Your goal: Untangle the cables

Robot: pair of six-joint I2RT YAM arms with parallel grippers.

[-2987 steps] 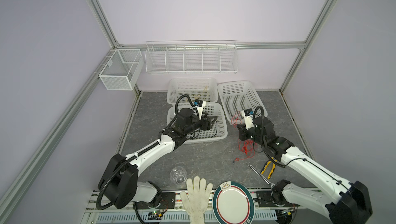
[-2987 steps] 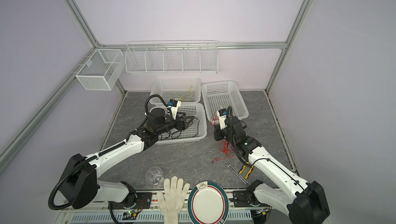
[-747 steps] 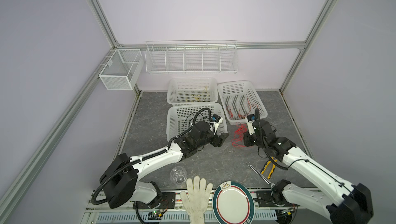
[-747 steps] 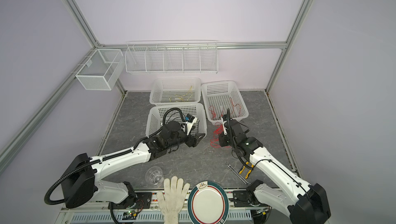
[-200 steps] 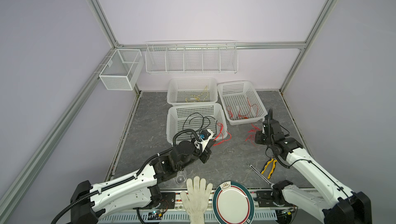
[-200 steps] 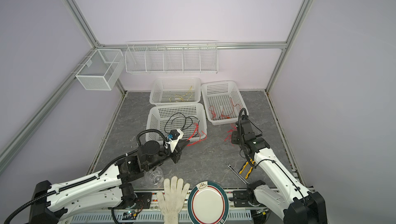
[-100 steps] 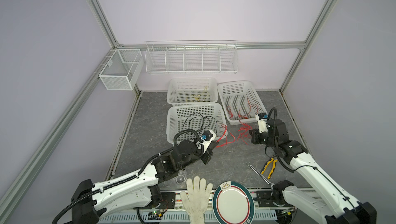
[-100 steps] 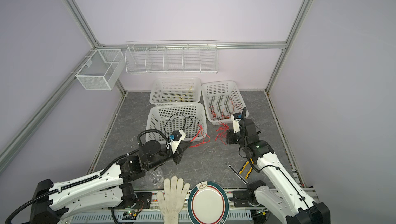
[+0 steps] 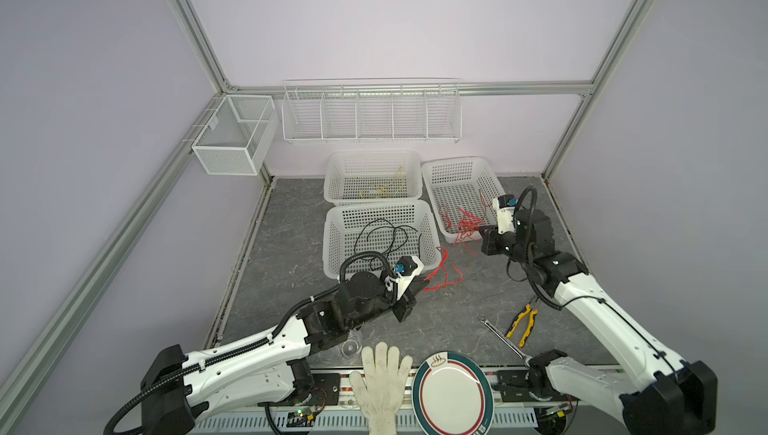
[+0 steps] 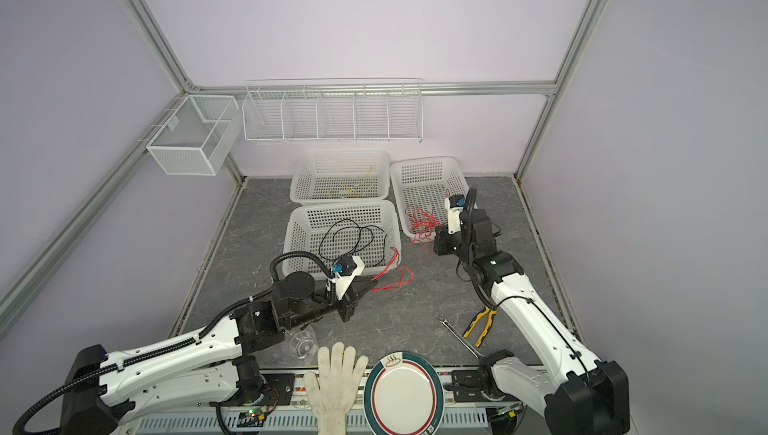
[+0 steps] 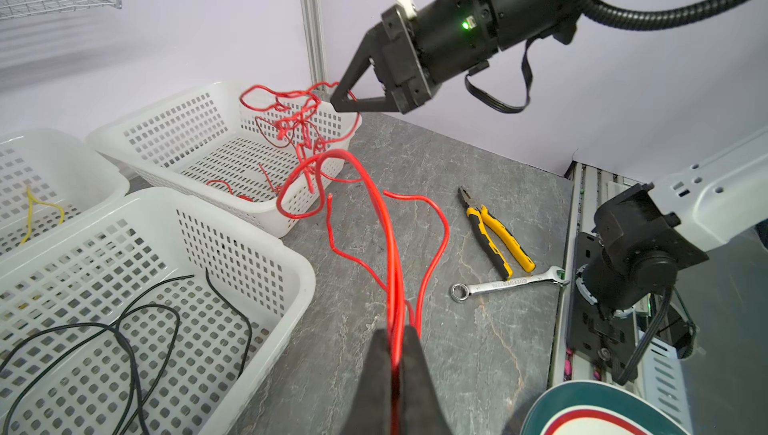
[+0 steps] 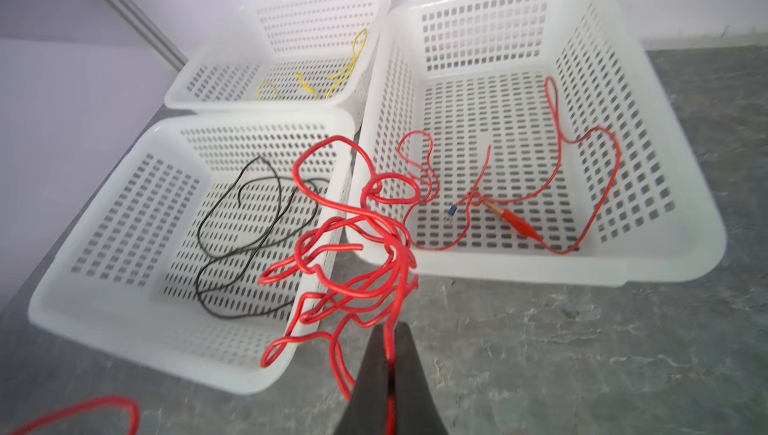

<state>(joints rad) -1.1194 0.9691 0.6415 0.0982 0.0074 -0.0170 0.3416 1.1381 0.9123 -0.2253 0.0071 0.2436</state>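
Note:
My right gripper is going to move outward past the basket's front rim next and go down to release the heap of red cable onto the basket's bottom, since another red cable with a clip lies there.
My left gripper [image 9: 424, 285] [image 11: 395, 331] is shut on a few long red cable strands [image 9: 446, 277] [image 11: 392, 246] that loop over the table in front of the near basket [image 9: 376, 204]. My right gripper [image 9: 480, 232] [image 12: 390, 327] is shut on a tangled bunch of red cable [image 9: 465, 225] [image 12: 357, 254], held over the front rim of the right basket [image 9: 457, 161]. Inside that basket lies another red cable [image 12: 582, 187] with a clip. The black cable [image 9: 386, 231] lies in the near basket, the yellow cable [image 9: 384, 189] in the back basket [image 9: 372, 154].
Yellow-handled pliers [image 9: 521, 325] and a wrench [image 9: 500, 339] lie on the table by the right arm. A plate [image 9: 453, 395], a white glove [image 9: 384, 383] and a clear glass [image 9: 351, 345] sit at the front edge. One wire rack [image 9: 370, 115] hangs on the back wall, another on the left wall.
My right gripper has swung left from the table's right side and then back toward the right basket, carrying the red tangle. The left gripper has barely moved.

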